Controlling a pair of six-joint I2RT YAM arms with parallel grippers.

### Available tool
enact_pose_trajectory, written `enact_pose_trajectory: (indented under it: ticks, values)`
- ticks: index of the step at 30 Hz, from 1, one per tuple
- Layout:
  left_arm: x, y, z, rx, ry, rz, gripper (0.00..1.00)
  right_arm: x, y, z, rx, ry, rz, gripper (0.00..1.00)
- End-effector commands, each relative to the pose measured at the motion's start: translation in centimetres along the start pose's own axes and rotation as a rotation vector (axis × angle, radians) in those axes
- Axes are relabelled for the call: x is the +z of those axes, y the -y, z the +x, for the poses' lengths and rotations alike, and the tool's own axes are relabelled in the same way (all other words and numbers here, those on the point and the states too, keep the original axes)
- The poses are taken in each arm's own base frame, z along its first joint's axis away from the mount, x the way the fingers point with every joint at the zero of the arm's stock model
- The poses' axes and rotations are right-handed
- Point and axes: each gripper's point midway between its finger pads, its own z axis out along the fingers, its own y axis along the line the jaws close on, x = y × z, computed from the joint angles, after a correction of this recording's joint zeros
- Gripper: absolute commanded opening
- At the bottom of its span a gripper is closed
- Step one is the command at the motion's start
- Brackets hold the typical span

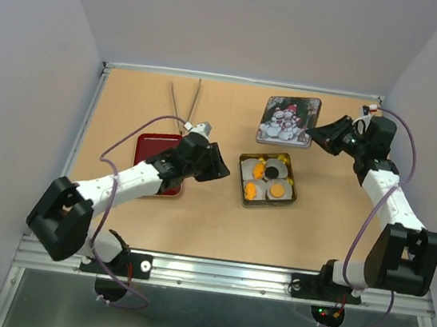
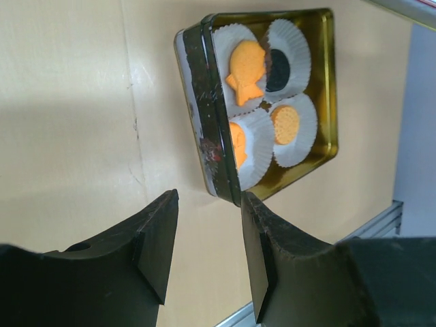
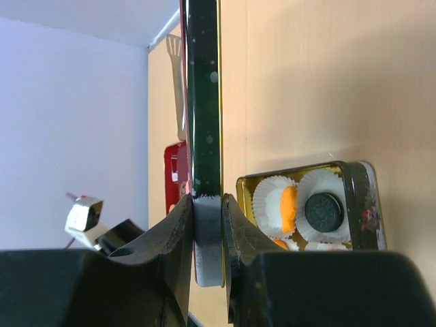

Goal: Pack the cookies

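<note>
The tin (image 1: 266, 204) (image 3: 300, 210) stands open below and to the left in the top view, so my right gripper will next move back and down over it to release the lid.
The cookies sit in white paper cups inside an open gold tin (image 1: 266, 204) at mid-table: orange ones (image 1: 277, 190) and a dark one (image 1: 272, 171). The left wrist view shows an orange fish-shaped cookie (image 2: 245, 70), the dark cookie (image 2: 277, 70) and a round orange one (image 2: 285, 124). My left gripper (image 1: 222, 168) is open and empty, just left of the tin (image 2: 204, 136). My right gripper (image 1: 316, 134) is shut on the edge of the tin's snowman lid (image 1: 289, 120), seen edge-on in the right wrist view (image 3: 204, 102).
A red tray (image 1: 158, 160) lies under my left arm, left of the tin. Metal tongs (image 1: 184, 103) lie at the back left. The table's raised rim runs along the back, left side and front.
</note>
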Motion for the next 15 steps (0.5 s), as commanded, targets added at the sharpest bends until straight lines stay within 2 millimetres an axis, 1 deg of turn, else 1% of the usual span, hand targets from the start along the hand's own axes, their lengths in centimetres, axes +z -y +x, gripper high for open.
enact_pose_trajectory:
  ticks: [1,2,3,4,5,6,7,10,11,12,14,15]
  values:
    - [2.0,2.8,-1.1,0.058,0.012,0.047,0.52,-1.9,-2.3,0.3,-0.07,0.004,-0.031,0.0]
    - [2.5,3.3,-1.1,0.069,0.008,0.056,0.51,-2.1,-2.2,0.5,-0.07,0.007,-0.027,0.0]
    - [3.6,2.9,-0.6,0.08,-0.014,0.038,0.51,-2.3,-1.9,0.6,-0.066,0.011,-0.02,0.0]
    - [4.0,3.8,-1.0,0.089,-0.013,0.052,0.51,-2.4,-1.6,0.8,-0.062,0.011,-0.015,0.0]
    - [4.5,4.0,-0.9,0.097,-0.021,0.051,0.5,-2.5,-1.2,1.3,-0.051,0.004,-0.01,0.0]
    - [5.4,3.6,-0.2,0.102,-0.045,0.039,0.5,-2.6,-0.8,1.5,-0.038,0.001,-0.006,0.0]
    - [5.7,4.4,-0.4,0.117,-0.044,0.05,0.5,-2.6,-0.6,1.9,-0.028,-0.009,-0.006,0.0]
    - [7.1,4.2,0.5,0.135,-0.079,0.032,0.49,-2.6,0.5,2.8,-0.002,-0.027,0.01,0.0]
    - [7.1,4.4,0.4,0.138,-0.075,0.037,0.5,-2.6,0.5,2.8,-0.005,-0.027,0.01,0.0]
    - [7.6,4.4,0.7,0.144,-0.084,0.029,0.49,-2.6,0.7,2.9,-0.003,-0.028,0.013,0.0]
    - [8.1,3.9,1.1,0.159,-0.1,0.009,0.49,-2.6,0.7,2.9,-0.005,-0.03,0.013,0.0]
    - [8.7,3.3,1.7,0.166,-0.12,-0.012,0.49,-2.5,0.7,2.9,-0.003,-0.032,0.012,0.01]
